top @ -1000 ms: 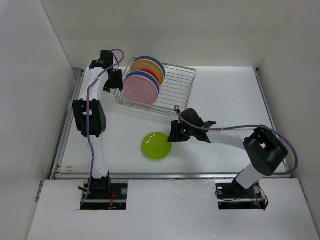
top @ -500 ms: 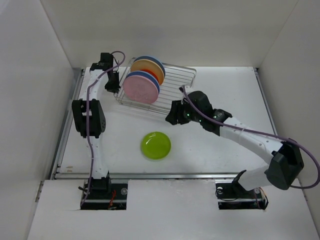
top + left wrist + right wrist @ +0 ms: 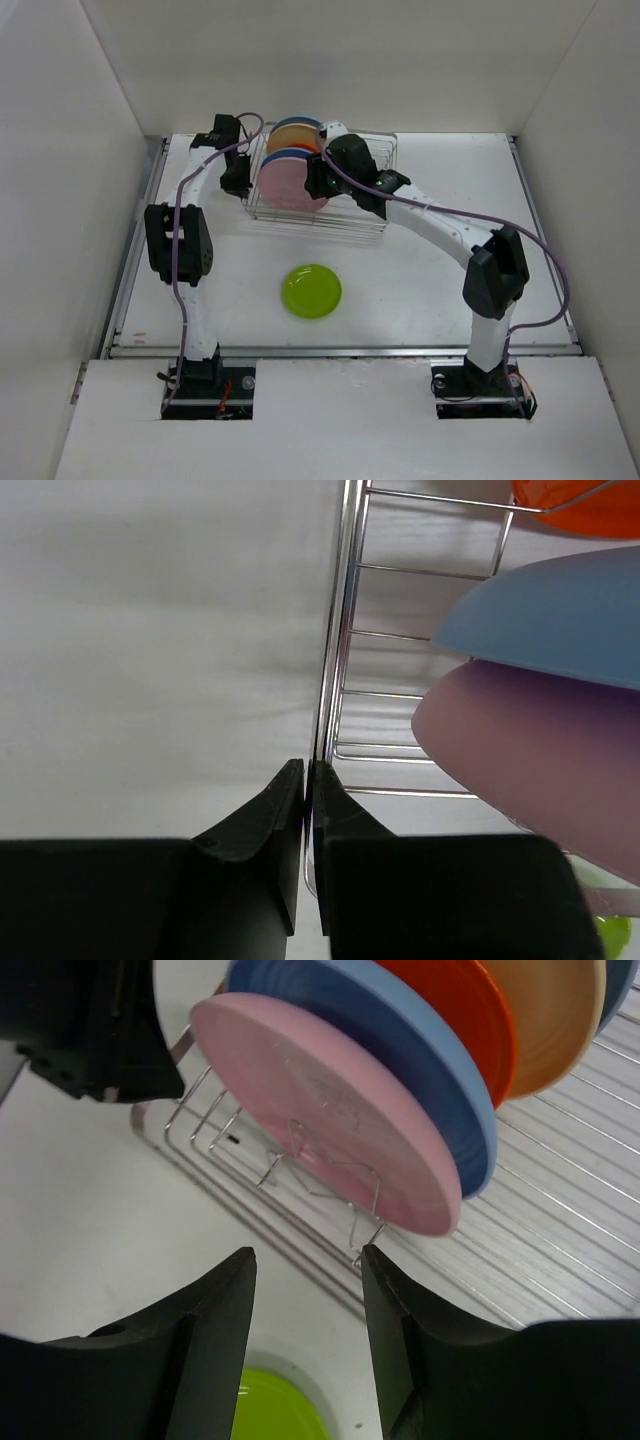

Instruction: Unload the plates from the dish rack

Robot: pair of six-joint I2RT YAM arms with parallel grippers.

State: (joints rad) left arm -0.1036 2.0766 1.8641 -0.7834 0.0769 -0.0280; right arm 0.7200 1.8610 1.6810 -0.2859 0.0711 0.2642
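My right gripper is open and should move down and outward next, with its fingers on both sides of the pink plate's rim [image 3: 446,1206], opposite my left gripper.
The dish rack [image 3: 275,212] stands at the back of the table with several plates upright in it: pink [image 3: 285,182] in front, then blue, orange-red and pale orange. The lime green plate [image 3: 312,291] lies flat on the table. My left gripper [image 3: 238,178] is shut on the rack's left rim wire [image 3: 345,630], which runs between the fingers [image 3: 310,780]. My right gripper [image 3: 305,1260] is open and empty just in front of the pink plate's [image 3: 330,1110] lower edge, above the rack's front rim [image 3: 300,1230]. The blue plate [image 3: 420,1050] and orange-red plate [image 3: 460,1010] stand behind it.
White walls close in the table on the left, back and right. The right arm [image 3: 440,225] stretches diagonally across the rack's right half. The green plate also shows under the right gripper [image 3: 275,1410].
My right gripper has swung from beside the green plate up and back to the rack, in front of the pink plate. The rack has turned a little, with my left gripper still on its rim.
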